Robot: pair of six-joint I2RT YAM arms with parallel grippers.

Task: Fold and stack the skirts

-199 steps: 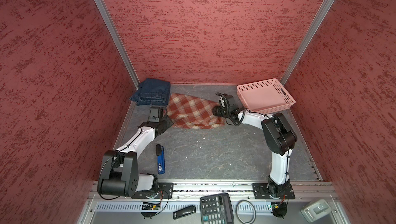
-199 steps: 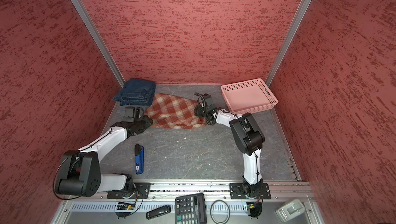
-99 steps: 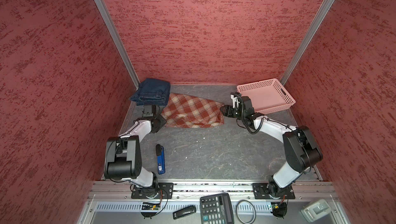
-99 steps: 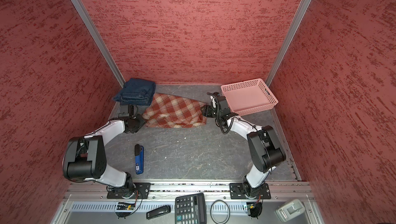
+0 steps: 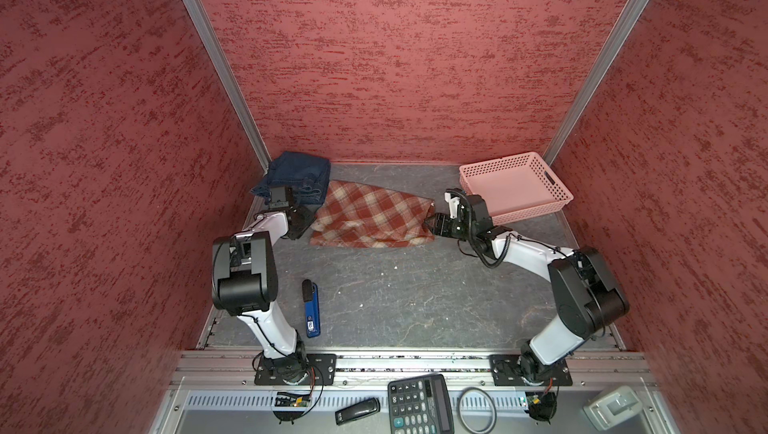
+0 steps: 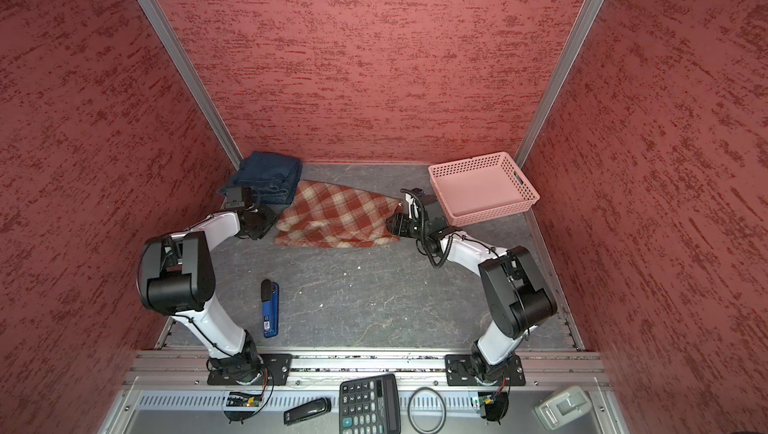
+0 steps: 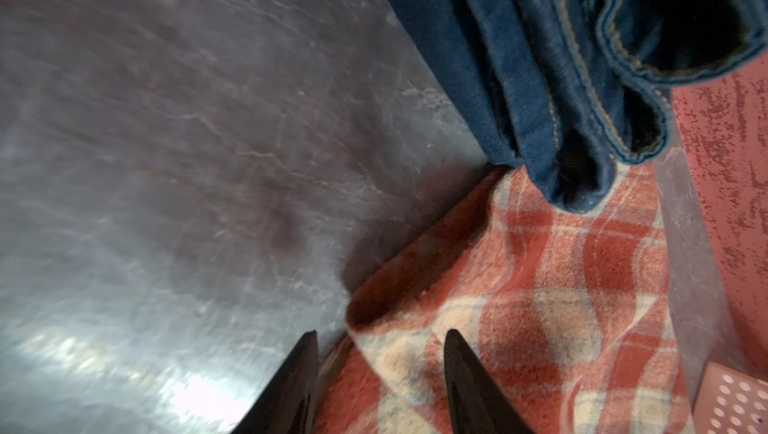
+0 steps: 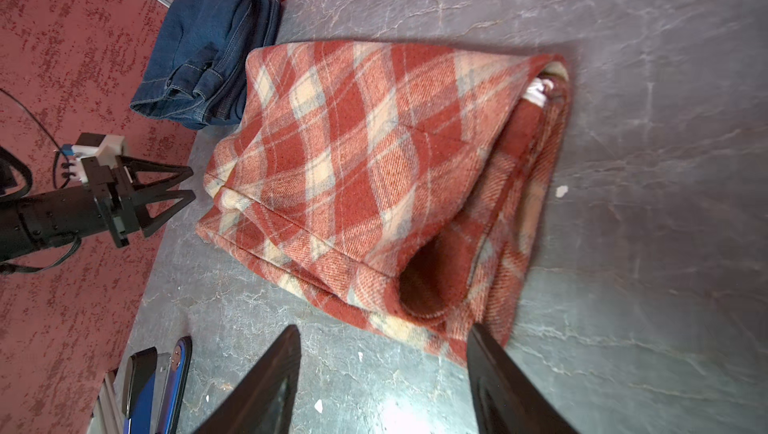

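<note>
Next, the left gripper moves down and slightly in toward the plaid onto the skirt's folded edge and closes, since its open fingers are already just short of that fold.
The rust-red and cream plaid skirt lies folded flat at the back middle of the table. Folded dark blue denim skirts are piled in the back left corner, with one corner overlapping the plaid. My left gripper is open at the plaid's left edge, which lies just beyond its fingertips. My right gripper is open just off the plaid's right end, with bare table between its fingers. The right wrist view also shows the left gripper and the denim.
A pink perforated basket stands at the back right, close behind my right wrist. A blue and black device lies on the table's front left. A calculator and small items sit on the front ledge. Red walls enclose three sides.
My right gripper has drawn back to the right, off the plaid skirt's right end. The left arm has folded its elbow back, its gripper staying at the plaid's left edge.
</note>
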